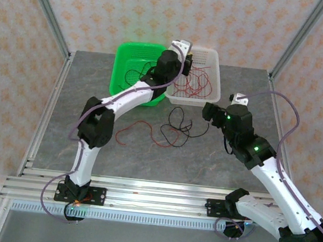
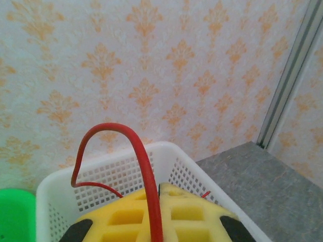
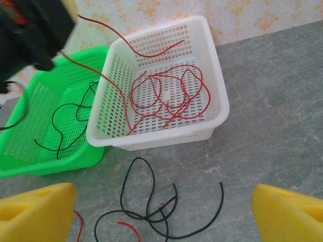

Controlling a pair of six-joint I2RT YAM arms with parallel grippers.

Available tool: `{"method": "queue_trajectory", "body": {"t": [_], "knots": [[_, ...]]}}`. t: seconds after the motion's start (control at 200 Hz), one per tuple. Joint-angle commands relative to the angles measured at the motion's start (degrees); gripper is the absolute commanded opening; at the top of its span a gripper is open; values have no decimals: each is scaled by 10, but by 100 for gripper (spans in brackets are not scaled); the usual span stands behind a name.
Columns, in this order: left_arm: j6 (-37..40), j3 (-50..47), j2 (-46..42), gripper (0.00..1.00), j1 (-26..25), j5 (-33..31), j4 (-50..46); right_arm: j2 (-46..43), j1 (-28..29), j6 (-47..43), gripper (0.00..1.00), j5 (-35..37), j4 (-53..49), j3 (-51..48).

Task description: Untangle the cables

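Next, my left gripper moves down into the white basket (image 1: pixel 216 80), above the coiled red cables, and releases the red cable there, because the basket already holds red cables.
My left gripper (image 2: pixel 159 187) is shut on a red cable (image 2: pixel 145 154) that arches up out of its yellow fingers (image 2: pixel 192 212), above the white basket (image 2: pixel 212 174). From above, the left gripper (image 1: pixel 181 49) hangs over the far-left part of the white basket (image 1: pixel 216 80), where several red cables (image 1: pixel 192 81) lie coiled. A tangle of black cables (image 3: pixel 153 179) lies on the table, with a red piece (image 3: pixel 129 227) under it. My right gripper (image 3: pixel 161 206) stands open above this tangle, nothing between its fingers. The right gripper (image 1: pixel 208 112) is right of the black tangle (image 1: pixel 175 132).
A green basket (image 1: pixel 121 65) left of the white one holds a black cable (image 3: pixel 60 126). A loose red cable (image 1: pixel 135 128) lies on the grey table left of the black tangle. Metal frame posts and patterned walls enclose the table.
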Motion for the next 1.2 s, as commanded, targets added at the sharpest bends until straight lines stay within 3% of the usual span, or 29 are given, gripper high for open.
{"method": "queue_trajectory", "body": {"t": [0.0, 0.245, 0.641, 0.956, 1.091, 1.191], "knots": [[20, 84, 63, 0, 8, 21, 14, -10, 1, 9, 89, -5, 0, -11], [15, 174, 178, 0, 14, 31, -30, 8, 1, -5, 89, 10, 7, -7], [21, 180, 191, 0, 14, -1, -135, 29, 1, -6, 89, 2, 29, -12], [23, 224, 168, 37, 11, 27, -249, 32, 1, 1, 89, 5, 10, 5], [35, 242, 153, 49, 6, 14, -299, 35, 1, 13, 89, 11, -12, 16], [57, 275, 146, 51, -4, -18, -359, 38, 1, 25, 89, 9, -32, 25]]}}
